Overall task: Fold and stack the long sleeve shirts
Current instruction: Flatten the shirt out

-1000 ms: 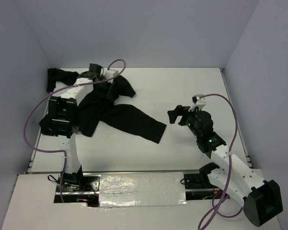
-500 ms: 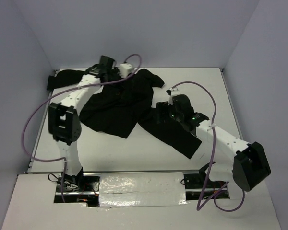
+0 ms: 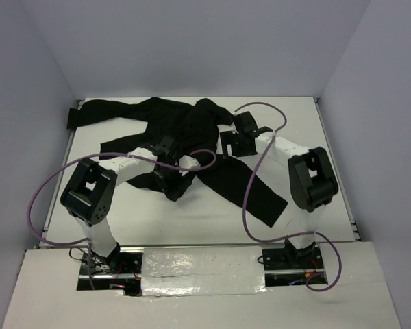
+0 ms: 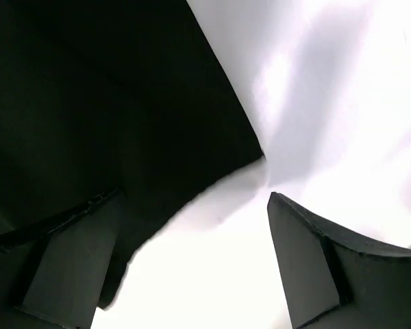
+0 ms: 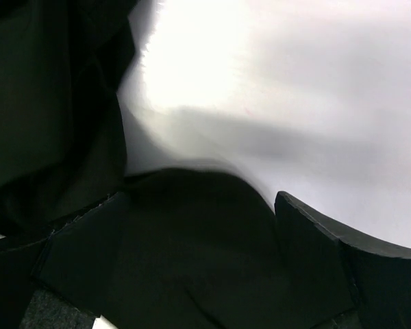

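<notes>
The left gripper moves outward onto the corner of the shirt's near hem point(image 3: 185, 187) point(image 4: 222, 154) next, since mostly bare table rather than black fabric shows between its open fingers.
One black long sleeve shirt point(image 3: 192, 127) lies spread over the back of the white table, one sleeve reaching the far left corner and another running toward the near right. My left gripper point(image 3: 170, 179) hangs open over the shirt's near hem. In the left wrist view a corner of the shirt point(image 4: 89, 103) fills the upper left, and bare table shows between the fingers of the left gripper point(image 4: 192, 205). My right gripper point(image 3: 233, 140) sits at the shirt's right side. It is open, with black shirt fabric point(image 5: 55, 103) lying between the spread fingers of the right gripper point(image 5: 202, 205).
Grey walls close in the white table point(image 3: 294, 116) at the back and both sides. A purple cable point(image 3: 246, 199) from the right arm loops across the near-right sleeve. Another purple cable point(image 3: 35, 199) arcs out over the table's left edge.
My left gripper let go of the shirt at the back and came down to its near hem. My right arm swung in from the right to the shirt's right side. The shirt now lies spread wider.
</notes>
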You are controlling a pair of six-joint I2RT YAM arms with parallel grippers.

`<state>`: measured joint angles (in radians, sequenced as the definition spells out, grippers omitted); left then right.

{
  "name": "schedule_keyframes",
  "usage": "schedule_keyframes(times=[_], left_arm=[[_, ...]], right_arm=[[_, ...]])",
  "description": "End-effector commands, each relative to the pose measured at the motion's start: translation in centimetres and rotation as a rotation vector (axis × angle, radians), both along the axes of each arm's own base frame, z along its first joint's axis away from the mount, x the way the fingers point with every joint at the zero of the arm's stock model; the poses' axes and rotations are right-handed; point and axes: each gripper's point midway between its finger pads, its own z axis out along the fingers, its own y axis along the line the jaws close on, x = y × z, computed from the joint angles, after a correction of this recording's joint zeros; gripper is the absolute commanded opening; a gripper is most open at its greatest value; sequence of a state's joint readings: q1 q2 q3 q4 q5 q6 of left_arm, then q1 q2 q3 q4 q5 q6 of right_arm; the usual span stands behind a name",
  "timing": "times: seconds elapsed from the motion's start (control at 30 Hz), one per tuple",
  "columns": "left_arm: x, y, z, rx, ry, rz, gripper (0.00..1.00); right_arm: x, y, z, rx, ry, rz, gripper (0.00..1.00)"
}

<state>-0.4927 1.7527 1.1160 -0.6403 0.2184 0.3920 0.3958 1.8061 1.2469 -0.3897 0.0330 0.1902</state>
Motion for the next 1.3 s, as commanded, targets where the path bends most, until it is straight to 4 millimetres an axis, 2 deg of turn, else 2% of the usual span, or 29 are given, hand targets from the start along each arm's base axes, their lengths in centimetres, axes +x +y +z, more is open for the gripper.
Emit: schedule_keyframes(times=[0.0,0.13,0.2,0.23,0.3,0.33,0.37,0.4,0.43,0.47,0.5,0.57,0.6,0.67,0.7,0.73,0.8,0.83,0.9,0.93,0.97,1.03,1.07,1.1,1.13,1.17,1.2,1.23,1.27], left_arm=[[3.5,-2.7,1.0,-0.080,-0.145,-0.009,0.99],[2.5,-2.6,-2.0,-0.046,-0.097,0.016,0.98],[2.5,-2.7,-2.5,-0.047,-0.100,0.013,0.89],[2.6,-2.6,-3.0,-0.038,-0.099,0.015,0.69],[3.1,-2.2,-3.2,-0.014,-0.109,0.031,0.40],[3.1,-2.0,-3.4,-0.006,-0.094,0.029,0.08],[3.1,-1.9,-3.3,-0.004,-0.088,0.033,0.00],[3.1,-1.7,-3.2,-0.003,-0.082,0.030,0.00],[3.9,-1.3,-2.6,-0.004,-0.090,0.042,0.00],[3.5,-0.3,-2.3,0.028,-0.071,0.027,0.00],[4.0,0.9,-1.4,0.070,-0.100,0.034,0.00],[4.1,3.8,-0.2,0.132,-0.119,0.030,0.00],[3.6,5.6,0.9,0.172,-0.162,0.030,0.00],[2.3,7.4,1.7,0.225,-0.200,-0.048,0.00],[1.6,7.9,3.2,0.222,-0.242,-0.070,0.00],[-0.3,8.7,2.6,0.230,-0.208,-0.094,0.00],[-3.4,9.7,3.0,0.228,-0.171,-0.115,0.00],[-4.4,9.5,3.0,0.199,-0.145,-0.117,0.00],[-6.1,9.9,3.2,0.189,-0.119,-0.111,0.00],[-6.0,10.0,3.3,0.184,-0.124,-0.095,0.00],[-5.5,10.0,3.4,0.183,-0.144,-0.087,0.00],[-1.8,9.4,4.1,0.178,-0.246,-0.059,0.00],[0.0,8.9,4.6,0.174,-0.279,-0.059,0.00],[4.1,7.5,6.2,0.159,-0.331,-0.051,0.00],[6.6,6.8,7.4,0.146,-0.367,-0.034,0.00],[9.6,6.7,6.9,0.176,-0.358,-0.007,0.00],[16.0,5.7,13.5,0.116,-0.531,0.060,0.00],[19.2,5.3,16.3,0.078,-0.599,0.126,0.00],[25.4,5.4,23.4,0.025,-0.787,0.220,0.00]], right_arm=[[0.8,2.1,-0.8,0.031,0.051,0.113,0.93],[0.1,2.3,-3.1,0.027,0.120,0.138,0.93],[-0.7,2.2,-4.0,0.034,0.133,0.150,0.92],[-1.5,1.9,-4.7,0.029,0.150,0.152,0.87],[-2.0,1.8,-5.2,0.025,0.165,0.155,0.74],[-2.0,1.6,-5.7,0.024,0.185,0.148,0.49],[-2.3,1.5,-5.9,0.020,0.202,0.146,0.38],[-2.4,1.4,-6.1,0.017,0.214,0.146,0.29],[-2.5,1.2,-6.1,0.012,0.224,0.143,0.08],[-2.8,0.4,-6.1,0.000,0.237,0.120,0.00],[-3.1,-0.3,-5.3,-0.013,0.231,0.100,0.00],[-5.5,-1.8,-5.6,0.022,0.275,0.047,0.00],[-5.8,-2.6,-3.7,0.035,0.233,0.010,0.00],[-9.8,-4.2,-4.5,0.056,0.304,-0.074,0.00],[-10.6,-4.1,-2.8,0.092,0.266,-0.087,0.00],[-13.8,-3.8,-3.9,0.126,0.330,-0.083,0.00],[-16.8,-2.0,-3.0,0.205,0.341,-0.077,0.00],[-19.4,-1.4,-3.9,0.232,0.403,-0.058,0.00],[-21.7,0.4,-3.4,0.281,0.431,0.001,0.00],[-22.3,1.3,-2.9,0.326,0.450,0.035,0.00],[-21.8,2.1,-2.2,0.360,0.430,0.063,0.00],[-17.5,3.3,0.6,0.360,0.306,0.133,0.00],[-15.6,3.2,0.3,0.319,0.321,0.136,0.00],[-9.1,4.2,6.1,0.347,0.162,0.148,0.00],[-6.1,4.3,7.9,0.321,0.112,0.192,0.00],[-3.5,4.6,7.3,0.317,0.174,0.191,0.00],[2.8,5.7,16.7,0.383,-0.058,0.226,0.00],[5.7,3.8,19.5,0.417,-0.093,0.171,0.00],[10.3,3.8,27.7,0.496,-0.293,0.187,0.00]])
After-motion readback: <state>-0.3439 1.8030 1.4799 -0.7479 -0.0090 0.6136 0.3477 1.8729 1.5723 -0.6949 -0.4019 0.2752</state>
